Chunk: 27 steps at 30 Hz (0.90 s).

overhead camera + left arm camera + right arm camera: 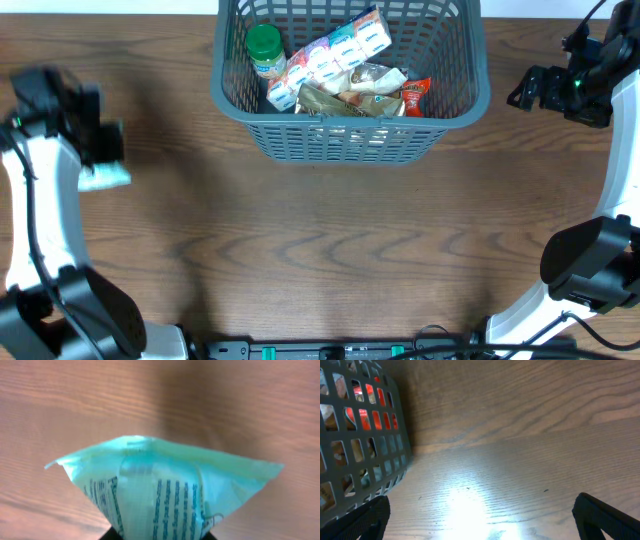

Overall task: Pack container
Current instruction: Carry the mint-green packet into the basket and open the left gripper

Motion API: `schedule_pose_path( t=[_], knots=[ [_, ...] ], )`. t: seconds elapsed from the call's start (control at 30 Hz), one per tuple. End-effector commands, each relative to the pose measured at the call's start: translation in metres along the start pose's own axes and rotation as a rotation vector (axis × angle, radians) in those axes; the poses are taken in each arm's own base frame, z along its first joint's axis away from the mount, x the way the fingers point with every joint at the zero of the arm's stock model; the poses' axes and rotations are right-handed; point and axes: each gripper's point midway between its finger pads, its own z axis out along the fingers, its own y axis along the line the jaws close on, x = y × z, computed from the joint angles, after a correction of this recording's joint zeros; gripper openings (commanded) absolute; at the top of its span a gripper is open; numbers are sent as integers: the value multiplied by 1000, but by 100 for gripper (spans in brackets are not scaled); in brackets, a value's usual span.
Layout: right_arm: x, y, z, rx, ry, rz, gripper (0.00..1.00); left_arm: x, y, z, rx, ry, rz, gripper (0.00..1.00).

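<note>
I will next lift my left gripper outward over the rim of the container. Then I will lower it next to the green-lidded jar (265, 50) at the container's near corner, because there is a gap there.
The dark grey lattice container (350, 140) stands at the back middle of the table. It holds a green-lidded jar (265, 50), a pale printed multipack (335, 55), a brown pouch (350, 95) and a red packet (415, 95). My left gripper (100, 165) is at the far left, shut on a light teal packet (108, 178) with blue print; the packet covers the lower middle of the left wrist view (165, 490). My right gripper (530, 90) is open and empty to the right of the container; its dark fingertips (482, 515) frame bare wood, with the container wall (365, 435) at the left.
The table (330, 240) is brown wood grain. A bright glare patch (465, 505) lies on the wood under the right gripper. The arm bases (590, 265) stand at the front corners.
</note>
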Motion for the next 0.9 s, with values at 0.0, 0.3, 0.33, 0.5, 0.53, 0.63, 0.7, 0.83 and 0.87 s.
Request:
schedule_pose_path(
  t=[0.0,0.3,0.33,0.5,0.53,0.63,0.7,0.83,0.87],
  knots=[
    [1,1,2,1,8,12,99,-61,-44,-75,39,-206,70,5],
    [2,1,2,1,9,2,99,-142,-218,-203,112,-738,837,6],
    [2,1,2,1,11,3,99,-147,-241,-209,101,-800,945,6],
    [5,1,2,0,22,4,99,-151,-296,-183,82,-844,1197,6],
    [5,2,2,0,23,4,99,-149,-305,-167,91,-817,1225,6],
    [6,2,2,0,26,5,99,-143,-323,-119,127,-722,1262,6],
    [7,2,2,0,32,6,99,-137,-333,-90,151,-663,1282,6],
    [10,2,2,-1,44,7,99,-128,-343,-47,177,-577,1305,6],
    [10,2,2,-1,44,8,99,-125,-345,-38,184,-557,1306,6]
  ],
)
